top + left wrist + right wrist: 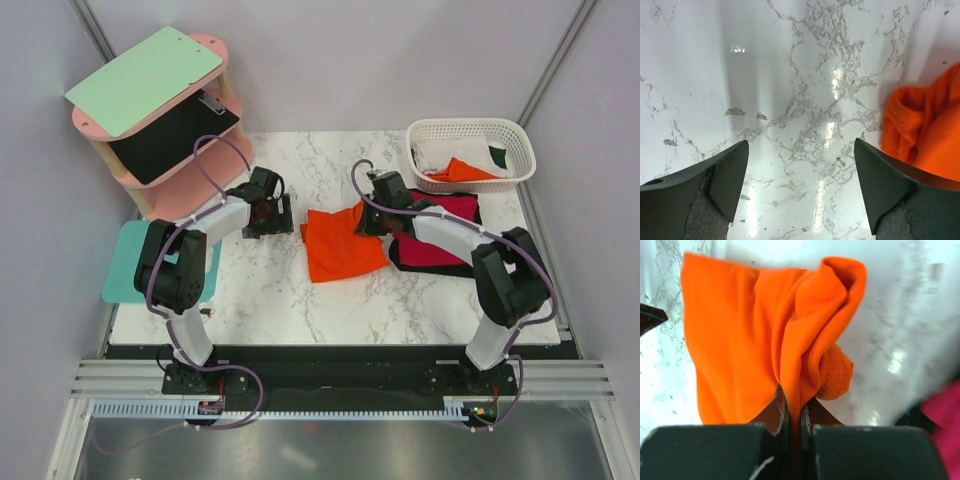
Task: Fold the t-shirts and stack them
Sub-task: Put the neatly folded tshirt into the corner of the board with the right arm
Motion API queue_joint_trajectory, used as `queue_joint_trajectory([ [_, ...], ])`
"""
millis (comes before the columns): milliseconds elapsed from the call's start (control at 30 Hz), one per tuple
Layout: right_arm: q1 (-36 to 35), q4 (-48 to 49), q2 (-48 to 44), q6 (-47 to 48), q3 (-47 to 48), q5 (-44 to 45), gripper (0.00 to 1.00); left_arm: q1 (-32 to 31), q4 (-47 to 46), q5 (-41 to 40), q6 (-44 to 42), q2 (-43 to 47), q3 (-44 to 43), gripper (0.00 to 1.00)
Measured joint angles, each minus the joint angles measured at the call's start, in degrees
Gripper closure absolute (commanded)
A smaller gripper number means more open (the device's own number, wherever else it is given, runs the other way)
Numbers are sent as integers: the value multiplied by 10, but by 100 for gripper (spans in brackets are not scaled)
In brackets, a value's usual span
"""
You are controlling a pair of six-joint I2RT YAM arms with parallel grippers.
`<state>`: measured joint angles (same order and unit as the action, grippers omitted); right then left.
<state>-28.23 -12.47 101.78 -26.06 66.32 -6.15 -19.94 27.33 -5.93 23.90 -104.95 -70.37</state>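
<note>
I need to lift the orange t-shirt (pixel 338 250) with my right gripper and carry it over the crimson red t-shirt. Then I should lower it there, because that one lies flat on black cloth.
A bright orange t-shirt (pixel 338 250) lies partly folded in the middle of the marble table. My right gripper (pixel 366 222) is at its upper right corner, shut on a bunched fold of the orange cloth (pixel 780 340), which rises from between the pads (pixel 771 415). A crimson red t-shirt (pixel 448 240) lies flat to the right, partly under the right arm. My left gripper (pixel 278 215) hovers just left of the orange shirt, open, with only bare marble between its fingertips (pixel 730 170). The orange shirt's edge (pixel 927 127) shows at the right of the left wrist view.
A white lattice basket (pixel 470 128) at the back right holds white, orange and dark green cloth. A pink three-tier shelf (pixel 205 45) with a pale green board and a black sheet stands at the back left. A teal mat (pixel 128 262) overhangs the left table edge.
</note>
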Motion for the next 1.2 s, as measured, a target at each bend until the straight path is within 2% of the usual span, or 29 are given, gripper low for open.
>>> queue_joint_trajectory([
  [300, 46, -74, -115, 36, -16, 66, 100, 0, 0, 1, 0, 0, 0, 8],
  [600, 97, -107, -139, 51, -18, 90, 100, 0, 0, 1, 0, -5, 0, 9],
  [933, 169, -134, -232, 66, -18, 127, 100, 0, -1, 3, 0, -28, -1, 11],
  [1200, 218, -145, -240, 70, -18, 122, 100, 0, 4, 3, 0, -33, -7, 11],
])
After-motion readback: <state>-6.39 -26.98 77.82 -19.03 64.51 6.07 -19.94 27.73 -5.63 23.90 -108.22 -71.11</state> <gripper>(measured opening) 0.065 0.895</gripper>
